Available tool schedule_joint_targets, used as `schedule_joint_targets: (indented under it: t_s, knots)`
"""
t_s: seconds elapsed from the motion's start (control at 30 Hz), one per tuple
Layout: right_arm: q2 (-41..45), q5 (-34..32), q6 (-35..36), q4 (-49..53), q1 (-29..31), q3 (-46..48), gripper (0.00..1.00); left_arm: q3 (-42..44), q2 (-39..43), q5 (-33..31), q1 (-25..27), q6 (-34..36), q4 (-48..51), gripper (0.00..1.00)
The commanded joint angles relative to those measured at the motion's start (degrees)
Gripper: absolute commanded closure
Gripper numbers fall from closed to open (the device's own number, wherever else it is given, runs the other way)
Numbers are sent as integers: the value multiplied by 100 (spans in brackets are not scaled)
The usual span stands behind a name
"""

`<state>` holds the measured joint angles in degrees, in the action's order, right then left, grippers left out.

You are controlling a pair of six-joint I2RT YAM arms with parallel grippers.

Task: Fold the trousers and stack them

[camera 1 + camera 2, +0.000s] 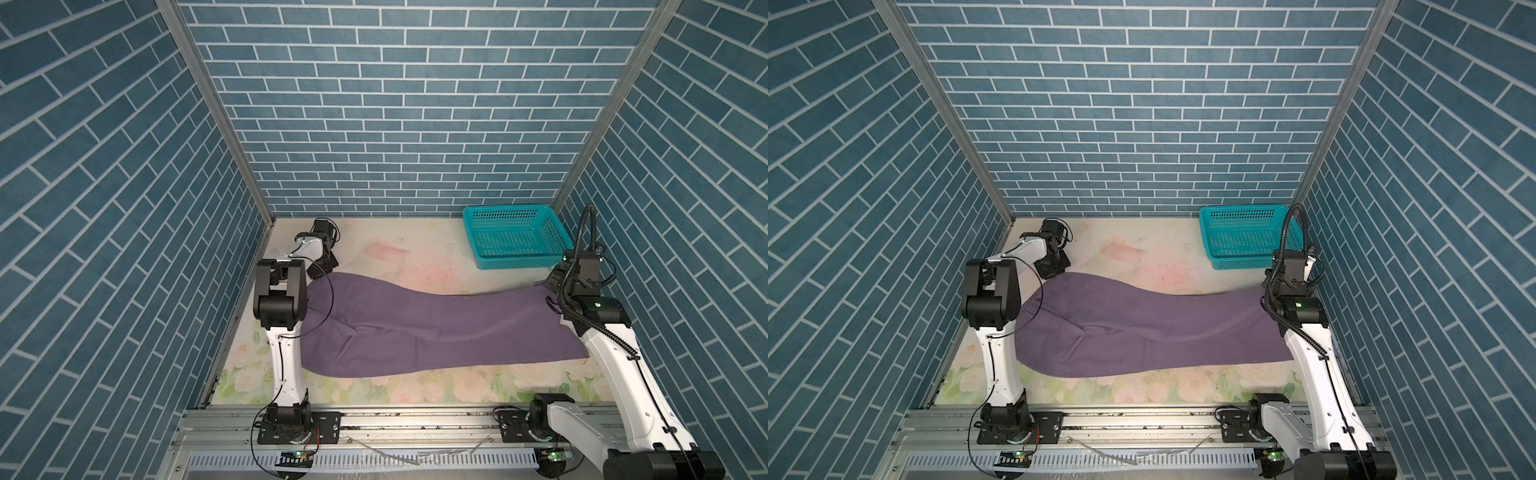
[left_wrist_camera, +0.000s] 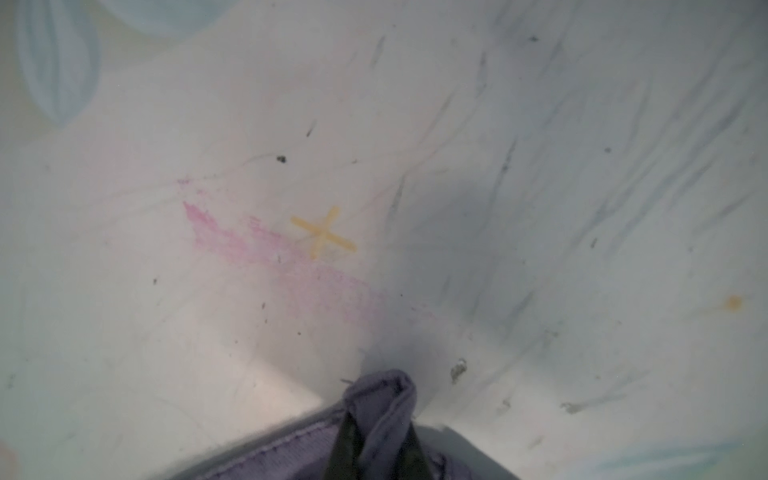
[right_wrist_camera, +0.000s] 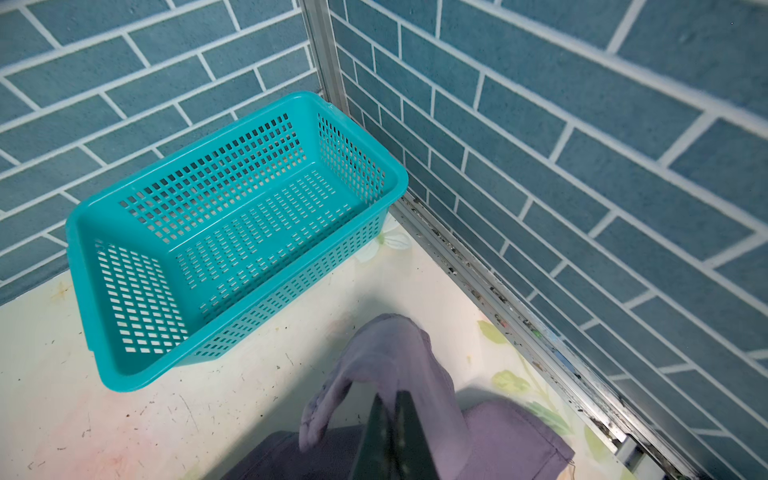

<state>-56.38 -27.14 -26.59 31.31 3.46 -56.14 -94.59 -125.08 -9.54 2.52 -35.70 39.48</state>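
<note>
I will move my right gripper outward to the near side of the teal basket (image 1: 524, 261) (image 3: 289, 280) and let go of the cloth there, because the trousers' far edge sags between my grippers.
The purple trousers (image 1: 436, 328) (image 1: 1154, 332) lie spread lengthwise across the flowered table, one end at the left and the other at the right. My left gripper (image 1: 319, 272) (image 1: 1054, 266) sits at their far left corner. In the left wrist view it (image 2: 380, 436) is shut on a pinched fold of the purple cloth (image 2: 386, 399). My right gripper (image 1: 555, 286) (image 1: 1273, 286) is at the far right corner. In the right wrist view it (image 3: 390, 415) is shut on cloth (image 3: 511, 440) that drapes over its fingers.
An empty teal basket (image 1: 519, 262) (image 1: 1241, 262) (image 3: 291, 286) stands in the back right corner, just behind my right gripper. Blue brick-pattern walls close in the table on three sides. A metal rail (image 1: 415, 419) runs along the front edge.
</note>
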Motion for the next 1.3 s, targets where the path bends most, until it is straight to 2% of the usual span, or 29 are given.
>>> schedule_joint_targets:
  t_s: [0.0,0.23,0.4,0.57,0.67,0.7,0.73,0.8,0.83,0.9,1.0,1.07,1.27]
  knots:
    - [-9,-155,4,-2,-20,55,100,-189,-21,-247,-93,32,337,100]
    - [-851,156,384,-616,-13,29,100,-148,644,-275,-797,-57,479,100]
    - [-2033,319,705,-1214,-21,-693,100,-114,887,-337,-1261,-198,433,100]
    - [-3140,757,659,-1478,-19,-1536,100,-429,801,-468,-1411,-145,544,100]
    - [-3542,1002,557,-1602,-21,-1715,100,-571,696,-458,-1419,-86,552,100]
    - [-3621,1072,513,-1641,-16,-1703,100,-607,648,-427,-1421,-53,559,95]
    - [-3667,1151,484,-1678,-13,-1676,100,-622,606,-382,-1421,-46,574,85]
    - [-3713,1337,453,-1711,-21,-1590,100,-617,562,-278,-1421,-37,585,55]
    - [-3714,1420,453,-1694,-21,-1555,100,-567,574,-216,-1419,-25,547,50]
    - [-3688,1564,470,-1539,-21,-1545,77,-424,677,-147,-1409,-58,471,42]
    - [-3511,1585,475,-1246,-17,-1558,54,-169,986,-134,-1404,-142,409,30]
    - [-3289,1532,440,-1041,-14,-1536,46,93,1311,-136,-1382,-207,353,28]
    - [-2212,1182,34,-170,-21,-1012,46,1383,2613,-164,-1047,-406,86,25]
